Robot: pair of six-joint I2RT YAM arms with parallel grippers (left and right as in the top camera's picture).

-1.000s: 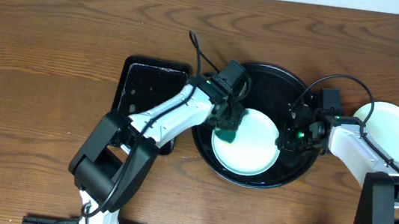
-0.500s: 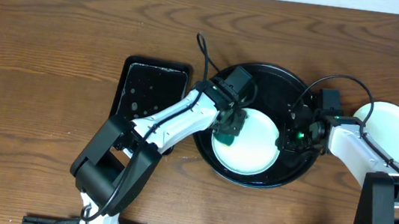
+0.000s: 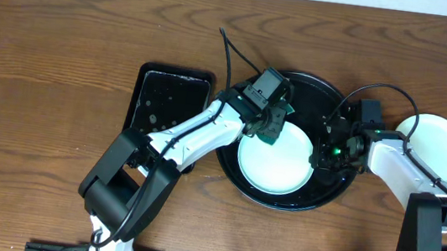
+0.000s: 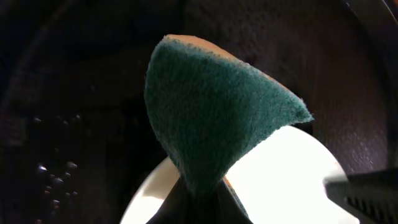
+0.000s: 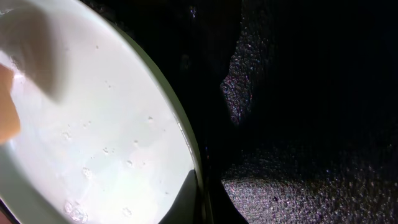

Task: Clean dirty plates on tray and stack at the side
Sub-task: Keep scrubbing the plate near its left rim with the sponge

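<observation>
Next, my left gripper sweeps over the plate, then left in the overhead view, and releases the sponge in the rectangular black tray (image 3: 165,109), which has room.
A pale mint-blue plate (image 3: 277,159) lies in the round black tray (image 3: 312,92). My left gripper (image 3: 272,124) is shut on a green sponge (image 4: 211,118) and holds it just off the plate's upper-left rim. The plate (image 4: 292,180) shows bright below the sponge in the left wrist view. My right gripper (image 3: 321,154) is shut on the plate's right rim (image 5: 186,143), one finger over the rim and one under it. Water drops lie on the plate (image 5: 93,143). Another plate (image 3: 439,148) sits on the table at the far right.
A smaller rectangular black tray (image 3: 167,98) with water drops lies left of the round tray. The wooden table (image 3: 43,80) extends to the left and front. Cables loop above both wrists.
My left gripper has moved the sponge from the plate's left side up and to the right, to its upper rim. The right gripper and plate have stayed still.
</observation>
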